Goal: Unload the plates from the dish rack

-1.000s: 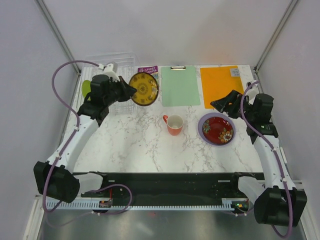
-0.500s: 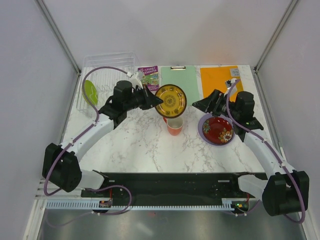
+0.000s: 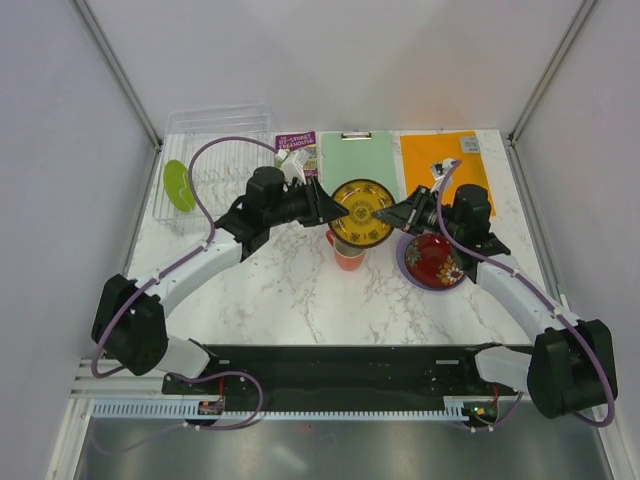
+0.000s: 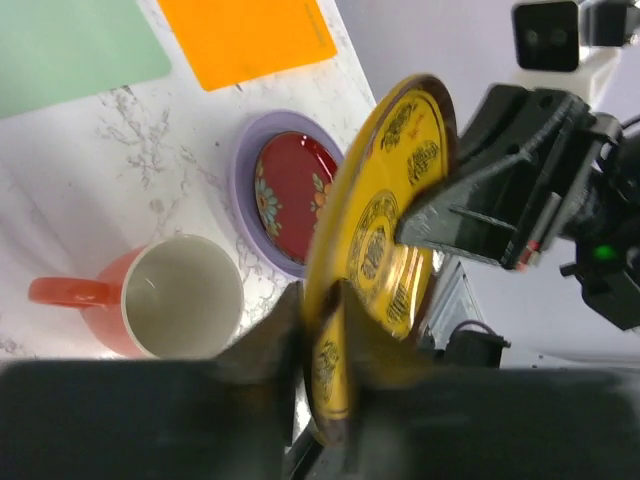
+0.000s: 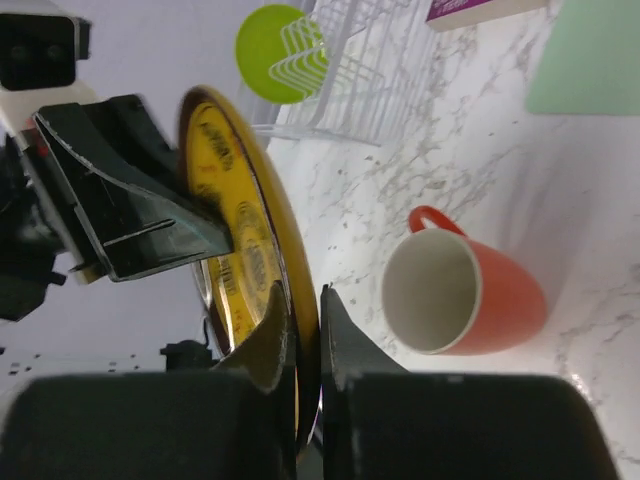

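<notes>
I will lower my right gripper toward the right in the top view and release the yellow plate onto the red floral plate [image 3: 434, 262], since plates are stacked there.
The yellow plate with the dark pattern [image 3: 362, 212] hangs nearly flat above the orange mug [image 3: 348, 255]. My left gripper [image 3: 335, 205] is shut on its left rim and my right gripper [image 3: 393, 213] is shut on its right rim. In the left wrist view the plate [image 4: 385, 230] runs up from my left gripper [image 4: 325, 340] to the other arm's fingers [image 4: 470, 215]. In the right wrist view my right gripper [image 5: 300, 320] pinches the plate [image 5: 245, 250]. The red floral plate [image 3: 435, 262] lies in the lavender plate [image 3: 405, 268]. A lime green plate [image 3: 178, 185] stands in the dish rack [image 3: 215, 130].
A green clipboard [image 3: 360, 165] and an orange mat [image 3: 440, 165] lie along the table's back edge, with a purple book [image 3: 297, 145] beside the rack. The mug [image 5: 455, 290] stands upright directly under the held plate. Side walls close in the table.
My left arm carried the yellow plate rightward from the rack to above the mug. My right arm swung left to meet it and its jaws closed on the plate's rim.
</notes>
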Available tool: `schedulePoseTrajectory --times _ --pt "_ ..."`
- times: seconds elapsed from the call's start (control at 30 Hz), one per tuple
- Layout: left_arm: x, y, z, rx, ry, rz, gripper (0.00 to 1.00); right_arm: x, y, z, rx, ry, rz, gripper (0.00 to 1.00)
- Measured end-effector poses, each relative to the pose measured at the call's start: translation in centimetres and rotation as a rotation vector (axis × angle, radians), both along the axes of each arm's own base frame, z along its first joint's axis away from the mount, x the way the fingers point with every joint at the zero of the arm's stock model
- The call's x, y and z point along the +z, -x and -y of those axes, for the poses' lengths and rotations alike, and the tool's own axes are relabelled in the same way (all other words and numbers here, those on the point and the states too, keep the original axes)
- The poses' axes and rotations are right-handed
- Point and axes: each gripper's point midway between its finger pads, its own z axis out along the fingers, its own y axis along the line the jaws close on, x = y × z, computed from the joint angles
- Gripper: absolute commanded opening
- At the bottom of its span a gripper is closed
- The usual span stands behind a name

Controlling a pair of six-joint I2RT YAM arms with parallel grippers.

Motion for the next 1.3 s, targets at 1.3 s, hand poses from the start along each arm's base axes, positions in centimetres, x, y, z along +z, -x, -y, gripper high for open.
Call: schedulePoseTrajectory --times 1.3 --pt "3.9 0.0 -18.9 0.719 -0.475 0.336 0.95 -15.1 4.8 19.6 -0.554 0.366 -0.556 0.03"
